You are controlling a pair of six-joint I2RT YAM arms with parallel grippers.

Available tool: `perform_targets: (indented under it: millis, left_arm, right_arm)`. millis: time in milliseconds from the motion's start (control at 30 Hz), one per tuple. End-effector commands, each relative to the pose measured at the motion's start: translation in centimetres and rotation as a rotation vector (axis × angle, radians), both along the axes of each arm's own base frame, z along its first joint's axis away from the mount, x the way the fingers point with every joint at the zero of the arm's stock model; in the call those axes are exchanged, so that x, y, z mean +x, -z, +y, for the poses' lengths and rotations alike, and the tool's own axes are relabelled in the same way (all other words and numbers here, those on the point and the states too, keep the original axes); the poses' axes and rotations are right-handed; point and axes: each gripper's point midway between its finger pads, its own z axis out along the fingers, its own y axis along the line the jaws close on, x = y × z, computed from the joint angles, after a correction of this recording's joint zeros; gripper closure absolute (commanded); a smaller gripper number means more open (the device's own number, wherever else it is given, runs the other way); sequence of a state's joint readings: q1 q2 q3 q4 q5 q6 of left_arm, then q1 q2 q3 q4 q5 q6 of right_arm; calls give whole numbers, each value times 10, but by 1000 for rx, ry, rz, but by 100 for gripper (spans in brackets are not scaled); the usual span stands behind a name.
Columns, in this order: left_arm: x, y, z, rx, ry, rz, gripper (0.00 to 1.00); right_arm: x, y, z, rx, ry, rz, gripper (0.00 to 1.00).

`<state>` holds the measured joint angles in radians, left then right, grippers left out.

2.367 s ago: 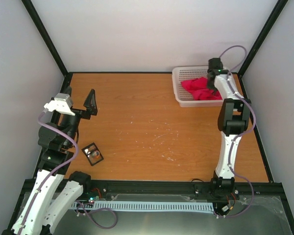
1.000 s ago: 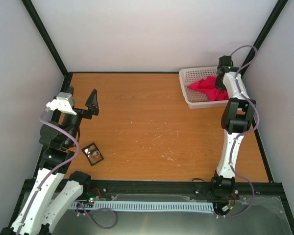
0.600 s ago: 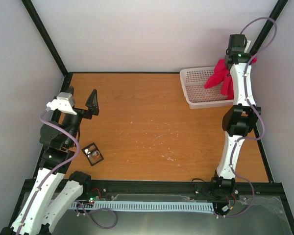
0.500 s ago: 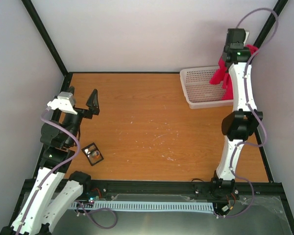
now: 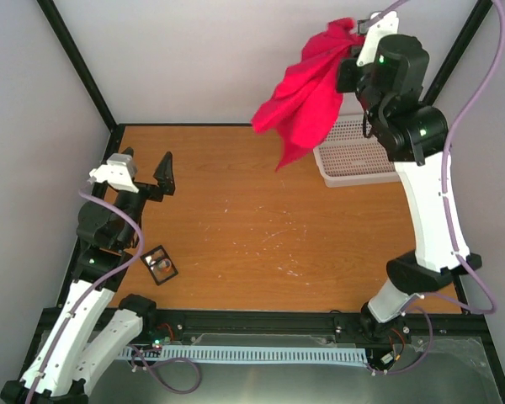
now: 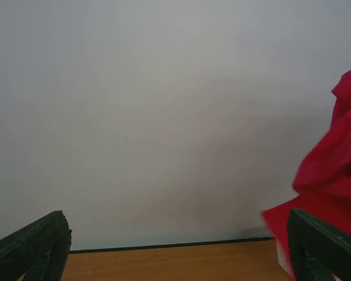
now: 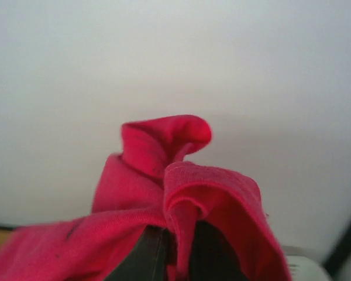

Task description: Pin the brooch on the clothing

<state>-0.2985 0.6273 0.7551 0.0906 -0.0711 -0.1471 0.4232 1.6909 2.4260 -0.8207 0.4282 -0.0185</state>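
Note:
The tabletop's middle (image 5: 273,214) has bare wood with room for the hanging shirt, so my right gripper should go down and back from the white basket toward it.
The crimson T-shirt (image 5: 307,88) hangs in the air, bunched, high above the table's back right. My right gripper (image 5: 351,35) is shut on its top fold; in the right wrist view the red cloth (image 7: 181,193) is pinched between the dark fingers (image 7: 152,252). The brooch (image 5: 162,264) is a tiny pale round pin lying inside a small black frame-like case (image 5: 159,265) at the front left of the table. My left gripper (image 5: 147,172) is open and empty, above the left side, behind the case. The shirt's edge also shows in the left wrist view (image 6: 333,175).
A white perforated basket (image 5: 353,156) stands at the back right corner, partly behind the hanging shirt. Grey walls and black frame posts close in the back and sides. The wooden tabletop (image 5: 269,227) lies between the arms.
My right arm has lifted the shirt out of the basket, then swung it up and to the left, high above the table. The left gripper has shifted slightly.

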Motion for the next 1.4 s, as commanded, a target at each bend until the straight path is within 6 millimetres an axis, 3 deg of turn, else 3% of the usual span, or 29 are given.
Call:
perform_targets:
  millis: [0,133,167,333,400,433,500,567,633,700,767,900,1000,1100,1167,1267,1333,1367]
  left_arm:
    - [2,-4,2,11,-13,-19,0]
    - [2,-3,5,25,-32,-22,0]
    - [2,-2,6,27,-39,-21,0]
    - [11,2,8,-4,-51,44,0]
    - [15,1,0,-57,0,100,0]
    - [20,8,-8,-77,39,146,0]
    - [26,25,-25,-110,128,224,0]
    - [32,49,-47,-123,241,295,0]
    - [41,76,-70,-112,352,383,0]
    - [54,105,-93,-83,450,492,0]
    - [72,130,-113,-41,529,619,0]
    - [108,171,-158,46,669,776,0]
    - [131,193,-196,77,780,838,0]
    - [143,214,-244,142,885,899,0]
    - [136,249,-274,192,938,977,0]
    - [121,285,-295,227,951,1068,1]
    - [109,292,-298,199,973,1095,8]
    - [105,290,-297,183,982,1094,16]
  right_arm:
    - [-19,38,67,120,-330,142,97]
    - [-35,123,119,221,-540,374,97]
    - [-39,156,126,226,-556,435,97]
    - [-53,249,116,211,-496,580,87]
    - [-68,288,118,222,-523,663,72]
    - [-74,305,118,227,-536,694,59]
    - [-77,333,107,219,-483,720,45]
    - [-70,350,89,210,-404,730,34]
    - [-61,363,73,162,-324,738,28]
    - [-54,374,63,103,-267,751,17]
    - [-51,385,57,72,-239,776,13]
    - [-50,421,30,242,-214,872,11]
    - [-51,434,18,419,-270,867,12]
    - [-58,444,32,511,-384,899,12]
    - [-63,458,42,563,-433,940,14]
    - [-69,473,58,627,-523,989,23]
    - [-73,478,69,667,-592,1020,42]
    - [-74,477,72,678,-614,1027,53]
